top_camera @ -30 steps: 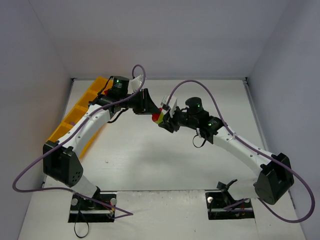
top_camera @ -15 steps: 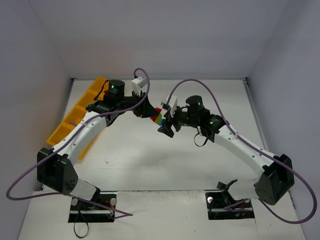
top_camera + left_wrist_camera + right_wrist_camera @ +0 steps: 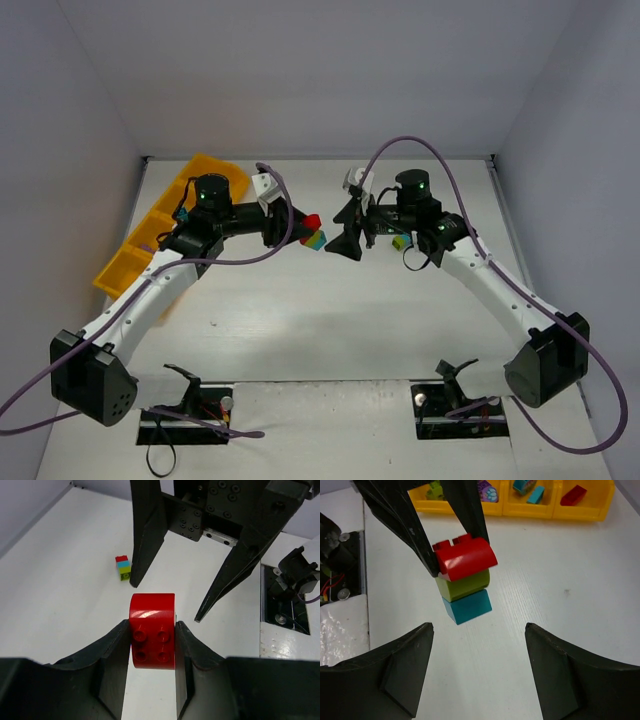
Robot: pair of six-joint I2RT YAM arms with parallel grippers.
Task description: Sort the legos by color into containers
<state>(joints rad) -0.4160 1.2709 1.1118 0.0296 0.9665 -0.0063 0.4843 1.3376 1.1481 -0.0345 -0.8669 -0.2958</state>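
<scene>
I will move my left gripper outward and to the left in the top view, over the tray's far section [image 3: 232,177], to release the red brick, because red goes there.
My left gripper [image 3: 151,624] is shut on the red brick [image 3: 152,630] that tops a small stack held above the table. The right wrist view shows that stack as red [image 3: 465,557] over lime green [image 3: 462,585] over teal [image 3: 467,607]. The right gripper [image 3: 477,626] is open just short of the stack, touching nothing. From above, the stack [image 3: 313,232] hangs between the left gripper [image 3: 300,228] and the right gripper [image 3: 342,233]. The orange-yellow tray [image 3: 520,510] has lime, purple, teal and red legos in separate compartments.
A second small stack of red, teal and lime [image 3: 122,567] stands on the table, under the right arm in the top view [image 3: 402,241]. The tray [image 3: 160,225] lies along the left wall. Grey walls close in the table on three sides.
The right gripper has opened, let go of the stack and drawn back to the right. The left gripper has kept the stack, and the left arm has swung further left.
</scene>
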